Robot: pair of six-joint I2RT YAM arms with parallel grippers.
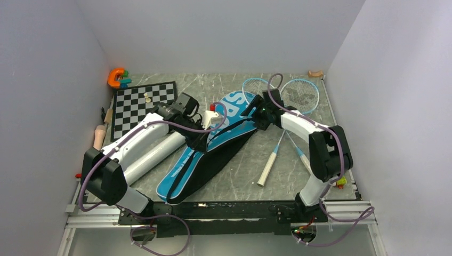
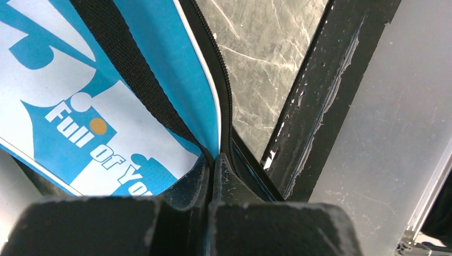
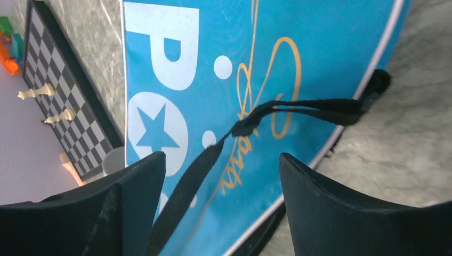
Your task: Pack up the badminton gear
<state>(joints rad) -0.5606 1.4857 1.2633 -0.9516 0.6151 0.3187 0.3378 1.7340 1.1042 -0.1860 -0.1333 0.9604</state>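
Note:
My right gripper goes to the right in the top view and down onto the shaft of the racket whose handle is nearer the bag next, since both rackets lie unpacked.
The blue racket-shaped bag [image 1: 184,172] lies slantwise across the table, its black strap [image 3: 314,106] slack on top. My left gripper [image 1: 201,140] is shut on the bag's edge beside the zipper [image 2: 230,96], fingertips pressed together in the left wrist view [image 2: 214,157]. My right gripper [image 3: 221,156] hangs open over the bag's wide end [image 1: 240,101], with the strap passing untouched between its fingers. Two light-blue rackets [image 1: 301,95] lie crossed to the bag's right, handles [image 1: 268,169] towards me. A long pale tube [image 1: 157,156] lies under my left arm.
A chessboard [image 1: 133,109] with two pale pieces lies at the back left, with an orange toy [image 1: 116,78] behind it. A wooden rolling pin [image 1: 98,136] lies along the left wall. A small wooden piece [image 1: 315,73] sits in the back right corner.

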